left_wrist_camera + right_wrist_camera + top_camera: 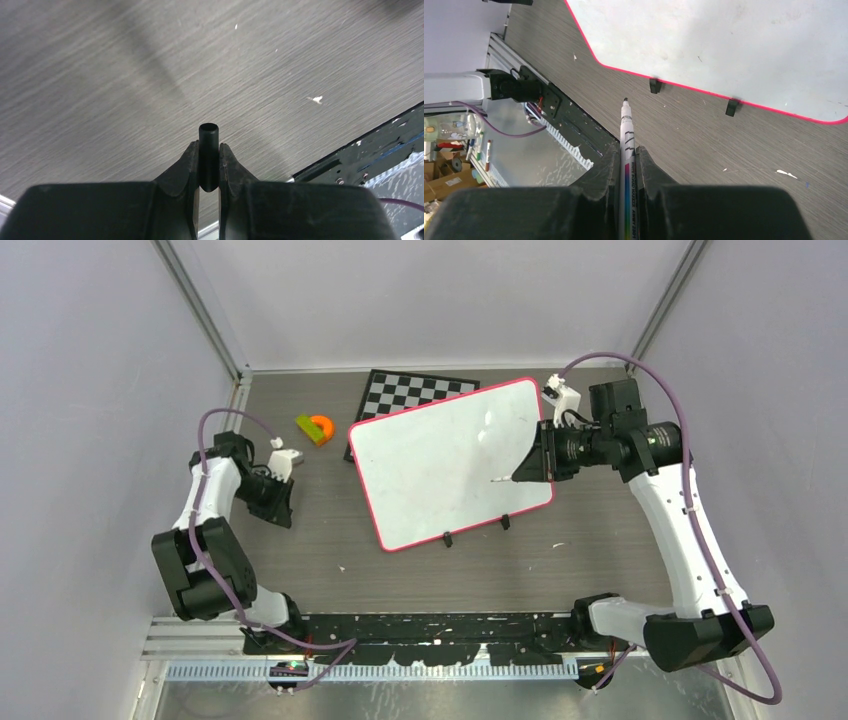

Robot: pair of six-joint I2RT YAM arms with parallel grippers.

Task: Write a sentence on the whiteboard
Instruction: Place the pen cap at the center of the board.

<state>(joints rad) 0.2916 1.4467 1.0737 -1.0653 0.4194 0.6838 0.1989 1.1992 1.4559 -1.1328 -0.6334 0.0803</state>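
My left gripper should next move the black marker cap (208, 155) down and a little back onto the bare table beside the whiteboard to let go of it, because that spot is clear.
The whiteboard (450, 462) lies tilted at the table's middle, pink-red frame, two black clips on its near edge, its face blank; no lettering shows. It also shows in the right wrist view (734, 45). My right gripper (528, 468) is shut on a white whiteboard marker (627, 145), uncapped, tip (494, 481) held over the board's right part. In the right wrist view the gripper (626, 152) looks past the board's near edge. My left gripper (282, 502) stands left of the board, shut on a black marker cap (208, 155) above bare table.
A black-and-white checkerboard (400, 395) lies partly under the whiteboard's far edge. A green and orange object (315, 428) sits left of it. A black rail (430, 630) runs along the table's near edge. Grey walls enclose three sides.
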